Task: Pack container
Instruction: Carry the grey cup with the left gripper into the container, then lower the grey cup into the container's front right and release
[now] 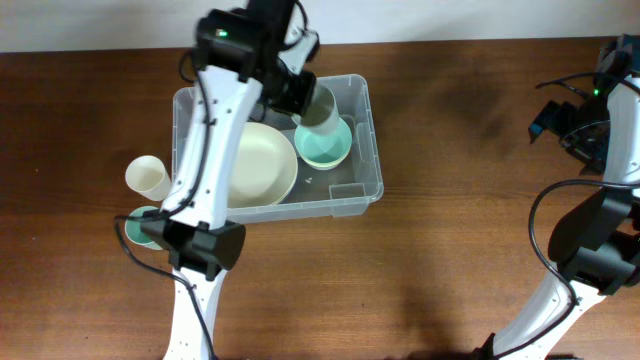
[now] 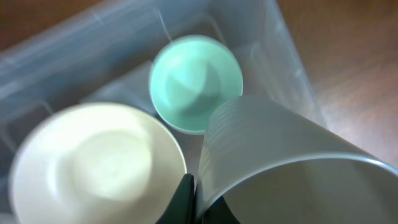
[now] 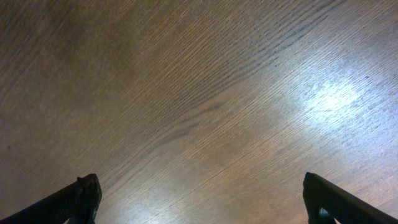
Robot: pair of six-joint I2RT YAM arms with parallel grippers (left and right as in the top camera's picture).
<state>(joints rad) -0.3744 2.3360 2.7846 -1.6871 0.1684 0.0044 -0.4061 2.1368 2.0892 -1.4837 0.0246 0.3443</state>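
Observation:
I will move my left gripper back past the mint-green bowl first, then down by the near side of the container, to get to the container's free bottom beside the cream bowl.
The clear container (image 1: 372, 160) sits left of the table's middle. Inside it lie a cream bowl (image 1: 258, 165) and a mint-green bowl (image 1: 327, 148). My left gripper (image 1: 300, 95) hovers over the container's far right part and is shut on the rim of a pale grey cup (image 1: 318, 108). In the left wrist view the fingers (image 2: 186, 198) pinch the cup's wall (image 2: 280, 162), with the mint bowl (image 2: 194, 82) and cream bowl (image 2: 93, 165) below inside the container (image 2: 56, 59). My right gripper (image 3: 202, 199) is open over bare wood at the far right (image 1: 562, 122).
A cream cup (image 1: 148, 177) stands upright just left of the container. A teal item (image 1: 138, 230) shows partly behind the left arm's base. The wooden table (image 1: 460, 200) runs between the container and the right arm.

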